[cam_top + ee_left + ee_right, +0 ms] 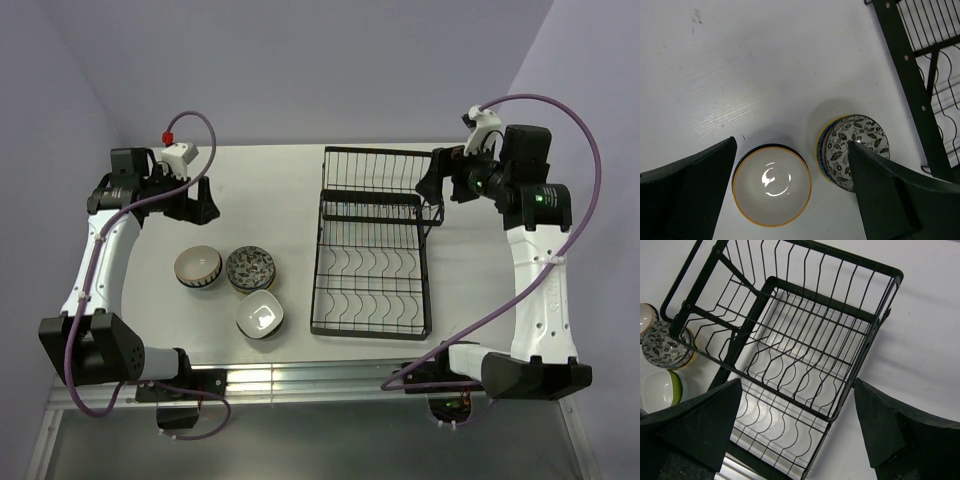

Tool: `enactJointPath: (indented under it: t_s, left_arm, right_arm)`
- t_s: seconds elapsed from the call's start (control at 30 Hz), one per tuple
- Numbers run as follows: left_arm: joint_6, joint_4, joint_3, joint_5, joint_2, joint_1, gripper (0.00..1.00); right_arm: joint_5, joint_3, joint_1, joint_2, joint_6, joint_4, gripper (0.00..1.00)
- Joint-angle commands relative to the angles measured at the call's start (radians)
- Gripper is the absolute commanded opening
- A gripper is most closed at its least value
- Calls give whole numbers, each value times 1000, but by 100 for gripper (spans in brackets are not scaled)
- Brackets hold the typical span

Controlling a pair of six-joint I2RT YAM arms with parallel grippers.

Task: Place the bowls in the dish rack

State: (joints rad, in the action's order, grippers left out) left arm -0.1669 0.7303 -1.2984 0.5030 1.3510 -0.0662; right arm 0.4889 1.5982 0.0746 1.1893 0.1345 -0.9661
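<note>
I'll turn my left gripper back and down onto the white bowl's rack-side rim (274,301).
Three lots of bowls sit left of the dish rack (375,245): a cream bowl (198,266) with a striped outside, a dark leaf-patterned bowl (250,267) topping a stack, and a white bowl (260,316) with a lime outside nearest the front. The rack holds no bowls. My left gripper (197,208) is open and empty, high above the table behind the cream bowl (772,185) and the patterned stack (852,150). My right gripper (433,200) is open and empty over the rack's right far corner (805,340). The bowls show at the left edge of the right wrist view (665,345).
The rack's raised basket section (375,170) is at its far end, with curved slot wires (372,290) in the near part. The rack's black edge (912,85) runs down the right of the left wrist view. A metal rail (300,380) lines the table's front edge.
</note>
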Motion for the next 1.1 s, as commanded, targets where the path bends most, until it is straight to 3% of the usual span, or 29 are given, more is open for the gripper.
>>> enactJointPath:
  t_s: [0.0,0.23,0.47,0.77,1.07]
  left_arm:
    - [-219,79,-76,156,-18,3,99]
    - [-809,340,-104,338,-35,51,98]
    - [-1262,434,-44,256,-27,325,86]
    - [-1519,511,-22,169,79,574,75]
    - [-1602,544,11,60,168,720,50]
  right_arm:
    - [43,42,-6,33,-16,-20,100]
    - [120,89,-6,61,-29,-49,100]
    - [163,100,-6,79,-32,-72,100]
    - [183,88,-6,86,-7,-98,100]
    - [192,71,-6,73,14,-117,100]
